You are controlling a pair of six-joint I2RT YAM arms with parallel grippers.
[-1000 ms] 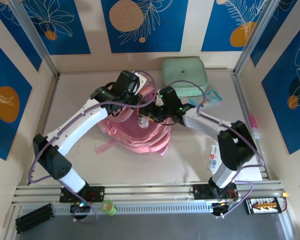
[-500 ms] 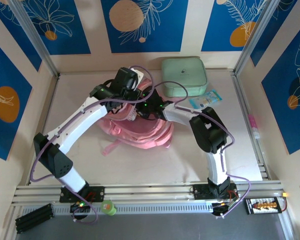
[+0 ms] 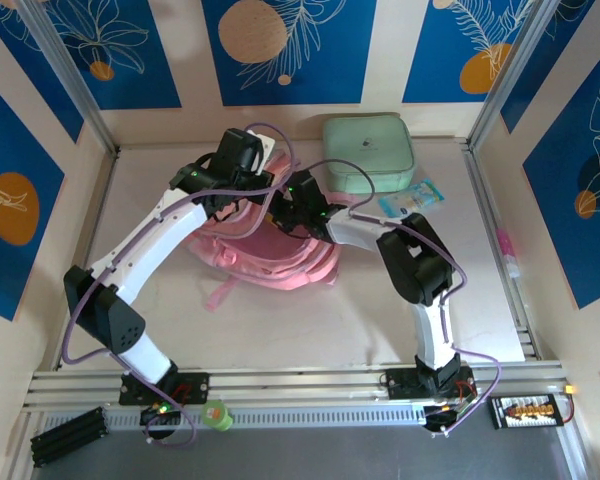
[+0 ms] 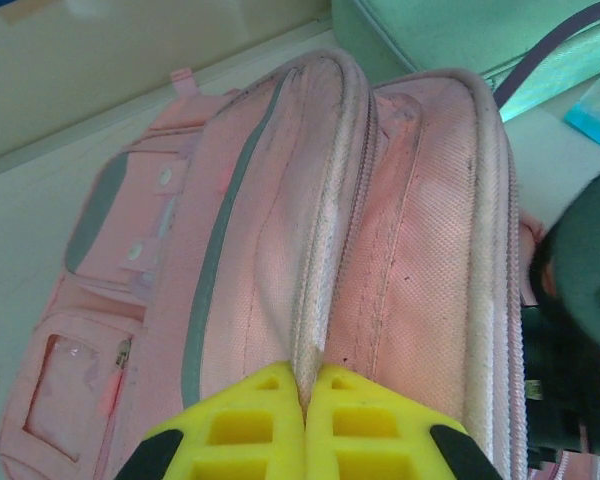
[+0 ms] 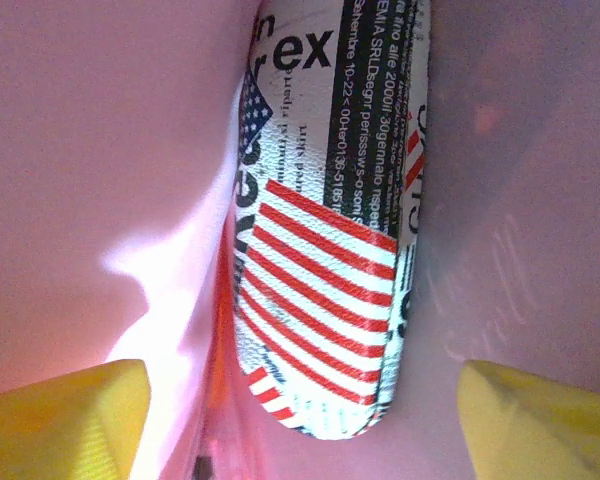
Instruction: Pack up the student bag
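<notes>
The near side of the bag is below the left gripper, toward the base, so the left gripper will next move back and down toward it and let go of the bag's zipper edge.
The pink student bag (image 3: 280, 258) lies in the middle of the table, its opening toward the front. My left gripper (image 3: 252, 192) is shut on the bag's pale zipper edge (image 4: 315, 300), the yellow fingertips (image 4: 270, 400) pressed together around the fabric fold. In the left wrist view the left gripper (image 4: 306, 385) sits at the bottom. My right gripper (image 5: 305, 410) is inside the bag, surrounded by pink lining (image 5: 100, 120). It stands open, and its yellow fingers (image 5: 70, 410) are wide apart. Between them, untouched, lies an oblong case printed with red and white flag stripes (image 5: 330, 250).
A mint-green zip case (image 3: 368, 150) sits at the back right of the bag. A blue packet (image 3: 412, 197) lies beside the right forearm. A small pink-and-white item (image 3: 507, 252) rests by the right rail. Both arms cross over the bag.
The right arm has swung left and pushed its gripper into the bag's opening. The left gripper moved back and left, drawing the bag's edge with it.
</notes>
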